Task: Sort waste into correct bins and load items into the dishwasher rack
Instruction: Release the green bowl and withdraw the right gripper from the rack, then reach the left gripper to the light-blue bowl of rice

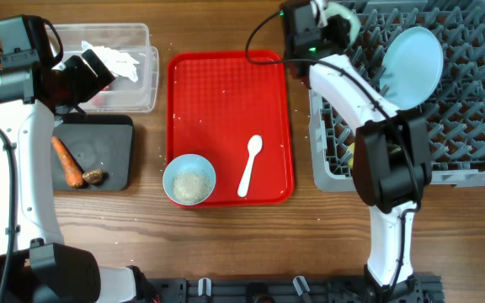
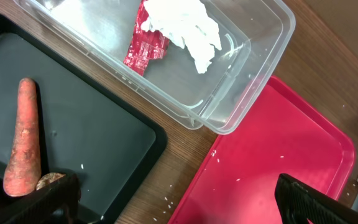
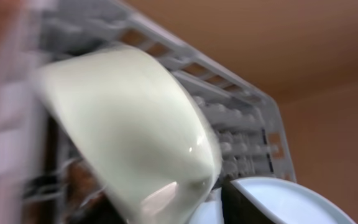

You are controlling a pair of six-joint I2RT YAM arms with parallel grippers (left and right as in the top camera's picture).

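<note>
I will next move my left gripper back toward the light blue bowl and down to the bowl's rim facing the white spoon, because the bowl still has rice in it.
My right gripper (image 1: 337,21) is letting go of the pale green bowl (image 3: 129,124), which is tilted over the far left corner of the grey rack (image 1: 470,126). The pale blue plate (image 1: 411,63) stands upright in the rack. A bit of the yellow cup (image 1: 351,153) shows behind the right arm. My left gripper (image 2: 179,205) is open and empty over the gap between the black tray (image 1: 112,151) and the clear tub (image 1: 141,34). The tissue (image 2: 185,28) and red wrapper (image 2: 145,46) lie in the tub. The carrot (image 1: 67,162) and brown scrap (image 1: 93,177) lie on the black tray.
The red serving tray (image 1: 226,101) sits in the middle. On it stand the light blue bowl (image 1: 189,179), with rice in it, and the white spoon (image 1: 250,166). Loose rice grains lie on the wood and on the trays.
</note>
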